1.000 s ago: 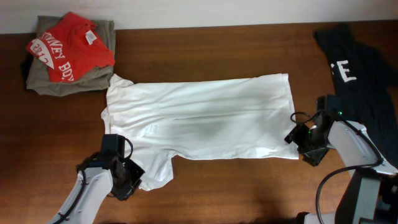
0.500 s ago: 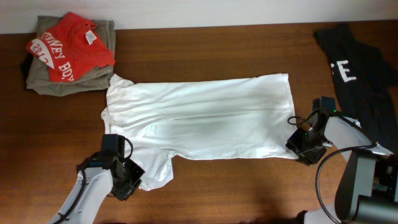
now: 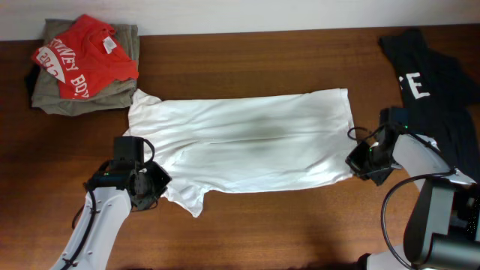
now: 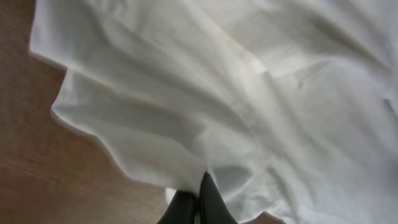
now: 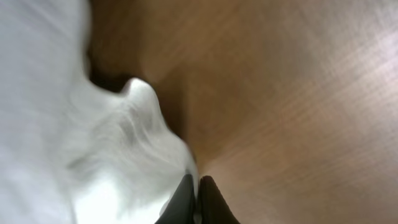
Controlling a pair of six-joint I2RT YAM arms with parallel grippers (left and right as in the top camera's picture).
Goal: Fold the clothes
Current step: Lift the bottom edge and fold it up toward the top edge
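I need to move my left gripper outward across the cloth toward the far sleeve [image 3: 145, 104] and release, because the T-shirt [image 3: 240, 139] is still spread open with its near edge pinched.
The white T-shirt [image 3: 240, 139] lies spread across the middle of the table, collar end to the left. My left gripper [image 3: 155, 182] is shut on its near-left edge by the sleeve, and the cloth there is raised and bunched. In the left wrist view the dark fingertips [image 4: 208, 186] pinch white cloth [image 4: 217, 93]. My right gripper [image 3: 359, 160] is shut on the shirt's near-right hem corner. The right wrist view shows that gripper [image 5: 198, 185] pressed together on a peak of white fabric [image 5: 106, 143]. A black shirt [image 3: 435, 82] with white lettering lies crumpled at the far right.
A folded pile sits at the far left corner, a red printed shirt [image 3: 86, 56] on top of olive garments [image 3: 75, 101]. Bare wooden table [image 3: 300, 225] runs along the front edge. The right arm's base stands at the lower right.
The right gripper has closed on the hem corner. The left gripper has moved away from the front edge, pulling the sleeve and near-left edge up with it.
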